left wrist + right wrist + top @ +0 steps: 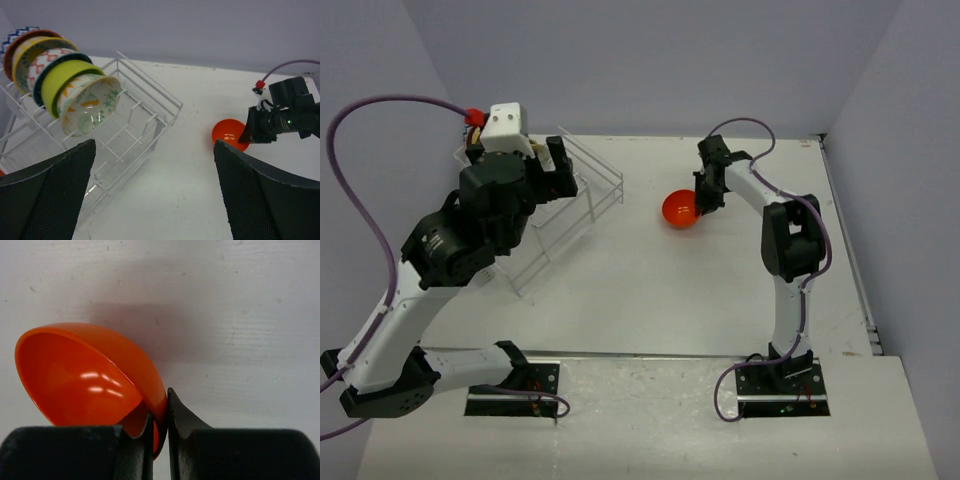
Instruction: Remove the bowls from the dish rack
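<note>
The white bowl stands at the very front with open rack before it, so my left gripper will next lower and turn to straddle and close on the white bowl's exposed rim.
The dish rack is a clear wire frame at the left of the table, also seen in the top view. Several bowls stand on edge in its far end: a white one with orange and green marks in front, then a lime-green one and patterned ones behind. My left gripper is open and empty, above the rack's near end. My right gripper is shut on the rim of the orange-red bowl, held tilted low over the table.
The left arm hides the racked bowls in the top view. The white table has walls behind and on both sides. The right arm reaches in from the right, and its gripper shows beside the orange-red bowl.
</note>
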`<state>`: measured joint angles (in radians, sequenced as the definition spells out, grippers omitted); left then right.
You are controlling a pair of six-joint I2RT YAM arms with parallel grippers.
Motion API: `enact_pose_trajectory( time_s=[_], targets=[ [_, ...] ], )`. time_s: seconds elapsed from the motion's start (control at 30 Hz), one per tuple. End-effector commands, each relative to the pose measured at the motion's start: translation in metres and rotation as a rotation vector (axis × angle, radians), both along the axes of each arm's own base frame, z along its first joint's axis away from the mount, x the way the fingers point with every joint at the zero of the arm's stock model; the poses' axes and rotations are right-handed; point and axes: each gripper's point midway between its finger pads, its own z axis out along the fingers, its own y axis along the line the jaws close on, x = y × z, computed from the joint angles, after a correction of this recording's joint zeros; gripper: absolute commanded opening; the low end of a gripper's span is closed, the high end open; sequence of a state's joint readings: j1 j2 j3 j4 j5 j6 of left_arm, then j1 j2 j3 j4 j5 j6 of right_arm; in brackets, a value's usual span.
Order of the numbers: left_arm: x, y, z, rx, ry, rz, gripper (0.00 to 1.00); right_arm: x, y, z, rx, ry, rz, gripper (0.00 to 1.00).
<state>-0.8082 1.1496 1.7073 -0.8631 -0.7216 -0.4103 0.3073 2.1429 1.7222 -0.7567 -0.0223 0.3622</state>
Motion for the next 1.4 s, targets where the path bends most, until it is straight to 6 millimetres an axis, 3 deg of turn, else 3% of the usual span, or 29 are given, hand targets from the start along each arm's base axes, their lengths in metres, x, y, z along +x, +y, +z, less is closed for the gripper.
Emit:
enact_pose_trajectory(
  time_s=[0.0,0.17,0.2,0.27,0.3,0.37,0.4,0.43,0.47,0.57,0.6,0.67,0.7,0.73,0.77,0.8,0.83,0.87,1.0,1.1,1.3,1.37],
  targets=[
    [-0.002,0.036,0.01,0.039,-0.016,0.129,1.0,0.006,0.002,0.02,0.045,-0.003,0.031,0.0],
    [0.013,0.046,-0.009,0.159,0.056,0.161,1.0,-0.002,-0.005,-0.003,0.085,0.061,0.018,0.01],
    [0.015,0.046,-0.012,0.161,0.059,0.158,1.0,-0.005,-0.006,-0.006,0.095,0.069,0.015,0.05],
    [0.019,0.048,-0.012,0.141,0.049,0.146,1.0,-0.005,-0.006,0.0,0.107,0.056,0.012,0.2],
    [0.02,0.049,-0.011,0.137,0.046,0.143,1.0,-0.006,-0.006,0.001,0.109,0.055,0.013,0.38],
    [0.025,0.054,-0.009,0.151,0.038,0.15,1.0,-0.006,-0.007,0.008,0.108,0.041,0.009,0.52],
    [0.027,0.055,-0.01,0.166,0.042,0.155,1.0,-0.006,-0.007,0.02,0.115,0.016,0.012,0.62],
    [0.031,0.056,-0.013,0.207,0.058,0.15,1.0,-0.005,-0.007,0.028,0.116,-0.003,0.012,0.63],
    [0.032,0.058,-0.015,0.233,0.065,0.15,1.0,-0.005,-0.008,0.048,0.124,-0.045,0.013,0.69],
    [0.037,0.064,-0.032,0.386,0.155,0.164,1.0,-0.007,-0.013,0.082,0.115,-0.128,0.015,0.8],
    [0.035,0.072,-0.035,0.432,0.186,0.195,1.0,-0.01,-0.015,0.108,0.122,-0.185,0.017,0.82],
    [0.039,0.077,-0.032,0.467,0.175,0.236,1.0,-0.017,-0.022,0.128,0.102,-0.229,0.009,0.92],
    [0.04,0.076,-0.034,0.477,0.175,0.231,1.0,-0.024,-0.024,0.154,0.109,-0.29,0.009,0.96],
    [0.04,0.078,-0.034,0.494,0.176,0.234,1.0,-0.03,-0.027,0.165,0.111,-0.317,0.012,0.98],
    [0.041,0.081,-0.034,0.513,0.182,0.254,0.99,-0.04,-0.027,0.167,0.122,-0.326,0.018,0.99],
    [0.042,0.086,-0.036,0.541,0.189,0.283,0.99,-0.055,-0.025,0.198,0.164,-0.406,0.039,0.99],
    [0.042,0.094,-0.037,0.611,0.201,0.335,1.0,-0.06,-0.02,0.212,0.199,-0.471,0.065,0.99],
    [0.043,0.099,-0.04,0.654,0.21,0.364,1.0,-0.079,-0.012,0.203,0.216,-0.463,0.097,0.99],
    [0.052,0.1,-0.057,0.821,0.259,0.355,1.0,-0.132,0.007,0.24,0.343,-0.62,0.207,0.99],
    [0.063,0.091,-0.052,0.821,0.216,0.322,1.0,-0.153,0.01,0.228,0.38,-0.594,0.235,0.99],
    [0.081,0.094,-0.062,0.895,0.223,0.357,0.84,-0.182,0.008,0.211,0.426,-0.603,0.251,0.99],
    [0.087,0.096,-0.067,0.891,0.217,0.37,0.8,-0.19,0.009,0.215,0.452,-0.622,0.261,0.99]
  ],
)
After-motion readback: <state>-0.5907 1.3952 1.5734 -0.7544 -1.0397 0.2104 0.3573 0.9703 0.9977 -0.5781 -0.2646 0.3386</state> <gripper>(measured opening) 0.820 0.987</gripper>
